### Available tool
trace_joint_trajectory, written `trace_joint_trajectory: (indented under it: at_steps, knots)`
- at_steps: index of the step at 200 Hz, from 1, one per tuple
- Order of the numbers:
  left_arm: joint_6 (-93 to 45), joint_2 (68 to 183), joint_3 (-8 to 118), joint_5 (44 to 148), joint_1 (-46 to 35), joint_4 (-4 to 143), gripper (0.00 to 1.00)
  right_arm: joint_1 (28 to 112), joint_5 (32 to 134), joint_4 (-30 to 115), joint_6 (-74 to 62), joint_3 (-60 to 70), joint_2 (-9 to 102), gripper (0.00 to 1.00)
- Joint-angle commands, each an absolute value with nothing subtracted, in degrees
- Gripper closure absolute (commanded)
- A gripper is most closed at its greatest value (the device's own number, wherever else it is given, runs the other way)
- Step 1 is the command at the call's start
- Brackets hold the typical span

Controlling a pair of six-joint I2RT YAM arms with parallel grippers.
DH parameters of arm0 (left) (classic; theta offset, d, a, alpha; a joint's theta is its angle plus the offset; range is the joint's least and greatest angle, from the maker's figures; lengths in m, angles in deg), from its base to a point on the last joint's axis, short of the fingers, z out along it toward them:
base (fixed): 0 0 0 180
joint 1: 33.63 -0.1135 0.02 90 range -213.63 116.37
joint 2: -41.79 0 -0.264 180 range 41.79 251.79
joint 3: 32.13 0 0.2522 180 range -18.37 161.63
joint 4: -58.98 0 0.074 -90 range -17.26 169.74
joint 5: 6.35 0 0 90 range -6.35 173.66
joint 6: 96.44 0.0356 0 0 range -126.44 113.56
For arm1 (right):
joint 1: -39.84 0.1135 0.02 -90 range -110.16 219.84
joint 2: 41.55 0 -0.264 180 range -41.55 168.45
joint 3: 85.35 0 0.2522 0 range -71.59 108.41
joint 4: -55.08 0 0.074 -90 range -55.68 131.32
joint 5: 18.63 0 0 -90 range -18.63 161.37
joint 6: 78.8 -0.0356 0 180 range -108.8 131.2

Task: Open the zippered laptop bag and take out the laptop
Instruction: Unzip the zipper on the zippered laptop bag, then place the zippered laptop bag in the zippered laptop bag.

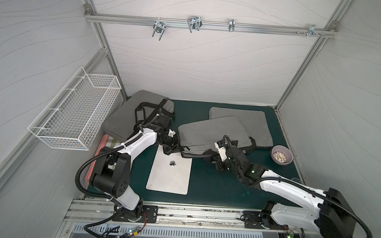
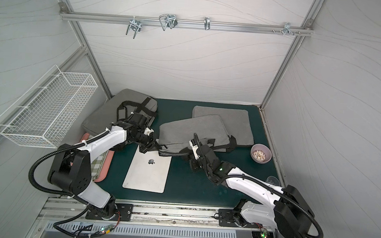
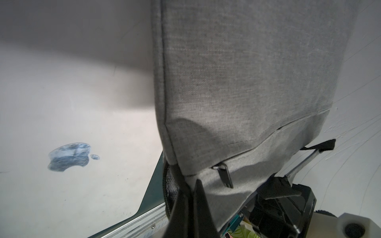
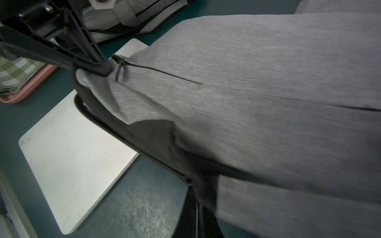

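The other end of the bag's black edge is held, so the right gripper should next move outward along that edge to the bag's corner nearest the bowl and let go.
The silver laptop (image 1: 169,172) (image 2: 146,172) lies flat on the green mat, outside the bag, its logo up; it shows in both wrist views too (image 3: 72,113) (image 4: 72,152). Just behind it is the grey zippered laptop bag (image 1: 209,132) (image 2: 191,130) (image 3: 247,82) (image 4: 268,82), whose near edge with its black lining is lifted and stretched between both grippers. My left gripper (image 1: 182,149) (image 2: 159,147) (image 3: 191,185) is shut on the bag's near left corner. My right gripper (image 1: 208,157) (image 2: 185,155) (image 4: 198,203) is shut on the zipper's pull, farther right along the black edge.
A second grey sleeve (image 1: 242,118) lies behind the bag, and a grey bag with black straps (image 1: 137,111) sits at the back left. A purple bowl (image 1: 281,154) stands at the right. A pink tray (image 1: 101,149) with checked cloth and a white wire basket (image 1: 75,113) are on the left.
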State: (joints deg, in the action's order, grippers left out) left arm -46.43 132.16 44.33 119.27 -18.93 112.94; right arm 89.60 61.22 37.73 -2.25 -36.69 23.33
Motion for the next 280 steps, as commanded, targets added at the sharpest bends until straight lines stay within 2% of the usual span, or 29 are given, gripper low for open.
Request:
trace_joint_trajectory:
  at_steps: [1, 73, 99, 139, 174, 214, 259, 280]
  knots:
    - [-44.0, 133.0, 47.7, 116.1, -21.2, 113.4, 1.0, 85.1, 58.7, 29.2, -1.2, -37.4, 19.1, 1.0]
    - [-42.7, 133.8, 47.9, 116.4, -23.2, 114.0, 1.0, 66.1, 63.5, 22.7, 0.6, -35.1, 15.7, 1.0]
    - [-42.2, 134.2, 47.9, 116.4, -23.5, 114.3, 1.0, 57.3, 67.2, 22.8, 2.0, -33.7, 17.4, 1.0]
    - [-41.9, 134.1, 47.4, 116.5, -24.0, 114.4, 1.0, 48.8, 70.3, 25.3, 3.6, -31.9, 21.5, 1.0]
    - [-42.0, 134.0, 46.0, 116.9, -24.0, 113.8, 1.0, 46.9, 70.7, 27.2, 6.2, -29.8, 27.4, 1.0]
    - [-40.5, 134.3, 45.0, 118.2, -23.1, 112.9, 1.0, 46.1, 77.0, 28.2, 6.8, -27.0, 33.7, 1.0]
    - [-36.4, 135.8, 46.7, 117.4, -19.9, 113.0, 0.77, 46.1, 78.0, 28.2, 7.6, -25.0, 38.1, 1.0]
    - [-34.0, 134.8, 46.9, 115.6, -18.8, 112.3, 0.65, 46.2, 79.5, 26.4, 7.9, -23.5, 39.2, 0.94]
